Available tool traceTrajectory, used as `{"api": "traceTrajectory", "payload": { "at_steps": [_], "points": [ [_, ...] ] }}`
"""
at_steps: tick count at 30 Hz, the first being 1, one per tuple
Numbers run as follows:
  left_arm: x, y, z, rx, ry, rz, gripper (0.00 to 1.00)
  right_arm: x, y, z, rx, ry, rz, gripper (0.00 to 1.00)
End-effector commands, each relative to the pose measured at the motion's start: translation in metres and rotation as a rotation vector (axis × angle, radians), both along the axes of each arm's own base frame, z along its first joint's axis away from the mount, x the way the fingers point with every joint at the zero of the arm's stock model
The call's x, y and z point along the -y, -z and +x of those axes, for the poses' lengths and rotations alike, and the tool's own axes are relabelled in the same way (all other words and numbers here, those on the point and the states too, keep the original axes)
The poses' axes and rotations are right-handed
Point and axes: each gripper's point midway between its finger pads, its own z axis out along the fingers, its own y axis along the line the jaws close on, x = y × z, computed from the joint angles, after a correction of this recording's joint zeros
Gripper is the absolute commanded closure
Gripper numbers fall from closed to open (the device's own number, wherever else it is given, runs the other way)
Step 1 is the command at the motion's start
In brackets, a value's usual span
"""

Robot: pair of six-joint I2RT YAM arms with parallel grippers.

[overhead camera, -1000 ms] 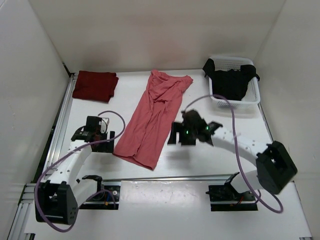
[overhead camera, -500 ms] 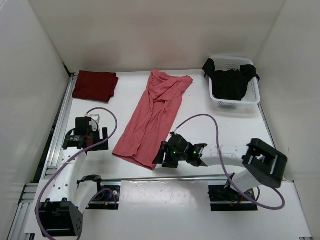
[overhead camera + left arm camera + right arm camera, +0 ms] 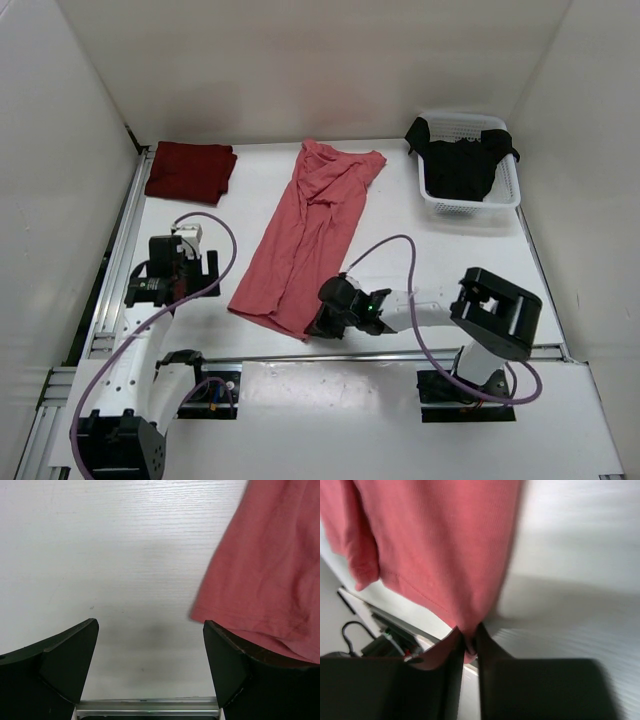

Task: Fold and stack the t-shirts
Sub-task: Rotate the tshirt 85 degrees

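My left gripper will next turn and move back and down onto the pink shirt's free near corner (image 3: 235,306) (image 3: 198,613), as my right gripper is already pinching the other corner of the hem.
A salmon pink t-shirt (image 3: 310,235) lies in a long strip across the middle of the table. My right gripper (image 3: 318,322) sits low at its near right hem corner. In the right wrist view the gripper (image 3: 468,632) is shut on a pinch of that pink hem (image 3: 435,540). My left gripper (image 3: 160,285) hangs open left of the shirt's near left corner. In the left wrist view the gripper (image 3: 150,625) has bare table between its fingers, and the pink cloth (image 3: 265,570) is beside the right finger. A folded dark maroon t-shirt (image 3: 190,170) lies at the back left. A black t-shirt (image 3: 460,165) hangs in the basket.
The white perforated basket (image 3: 505,192) stands at the back right corner. A metal rail (image 3: 400,353) runs along the near table edge, just behind both arm bases. White walls close in the table on the left, back and right.
My right gripper swung from the shirt's right side to its near right corner, dropped low and shut on the hem. The left gripper drifted left and nearer, staying open.
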Motion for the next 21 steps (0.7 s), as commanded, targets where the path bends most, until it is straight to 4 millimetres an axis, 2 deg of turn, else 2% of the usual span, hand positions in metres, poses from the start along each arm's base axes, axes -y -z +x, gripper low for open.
{"api": "traceTrajectory", "payload": {
  "at_steps": [1, 2, 3, 4, 5, 6, 7, 9, 10, 12, 13, 14, 15, 16, 17, 18, 20, 21],
  "points": [
    [0.011, -0.006, 0.000, 0.052, 0.049, -0.019, 0.04, 0.052, 0.019, -0.015, -0.044, 0.051, -0.148, 0.96],
    [0.021, -0.002, -0.008, 0.044, 0.098, -0.020, 0.05, 0.076, 0.030, -0.023, -0.055, 0.058, -0.204, 0.98],
    [0.024, 0.002, -0.013, 0.037, 0.117, -0.004, 0.05, 0.086, 0.032, -0.026, -0.051, 0.063, -0.215, 0.98],
    [0.028, 0.006, -0.019, 0.027, 0.146, 0.006, 0.09, 0.092, 0.022, -0.028, -0.039, 0.063, -0.184, 0.98],
    [0.040, 0.015, -0.030, 0.002, 0.219, 0.016, 0.09, 0.098, 0.021, -0.031, -0.029, 0.053, -0.178, 0.98],
    [0.045, 0.016, -0.035, 0.015, 0.253, 0.021, 0.09, 0.116, 0.030, -0.036, -0.023, 0.046, -0.210, 0.98],
    [0.050, 0.017, -0.038, 0.024, 0.289, 0.027, 0.09, 0.119, 0.021, -0.037, 0.009, 0.017, -0.186, 0.98],
    [0.070, 0.022, -0.049, 0.041, 0.411, 0.023, 0.07, 0.135, 0.023, -0.044, 0.005, -0.014, -0.216, 0.98],
    [0.075, 0.024, -0.053, 0.041, 0.450, 0.022, 0.05, 0.136, 0.016, -0.046, 0.021, -0.048, -0.200, 0.98],
    [0.093, 0.024, -0.057, 0.065, 0.547, 0.014, 0.00, 0.145, 0.016, -0.051, 0.007, -0.064, -0.201, 0.93],
    [0.104, 0.022, -0.060, 0.070, 0.596, -0.014, 0.00, 0.146, 0.015, -0.054, 0.003, -0.084, -0.199, 0.88],
    [0.116, 0.021, -0.067, 0.055, 0.664, -0.030, 0.00, 0.151, 0.017, -0.055, -0.006, -0.084, -0.210, 0.67],
    [0.127, 0.014, -0.069, 0.045, 0.709, -0.047, 0.00, 0.154, 0.015, -0.052, -0.012, -0.073, -0.207, 0.57],
    [0.135, 0.013, -0.080, 0.009, 0.765, -0.071, 0.00, 0.154, 0.013, -0.053, -0.016, -0.098, -0.192, 0.46],
    [0.139, 0.014, -0.088, -0.019, 0.803, -0.075, 0.00, 0.156, 0.012, -0.053, -0.018, -0.103, -0.194, 0.43],
    [0.144, 0.018, -0.101, -0.055, 0.868, -0.071, 0.00, 0.148, -0.002, -0.046, 0.007, -0.101, -0.163, 0.41],
    [0.136, 0.036, -0.116, -0.092, 0.906, -0.036, 0.00, 0.150, -0.012, -0.041, 0.031, -0.105, -0.186, 0.36],
    [0.121, 0.065, -0.127, -0.143, 0.907, 0.005, 0.00, 0.151, -0.017, -0.036, 0.039, -0.097, -0.195, 0.36]
  ]
}}
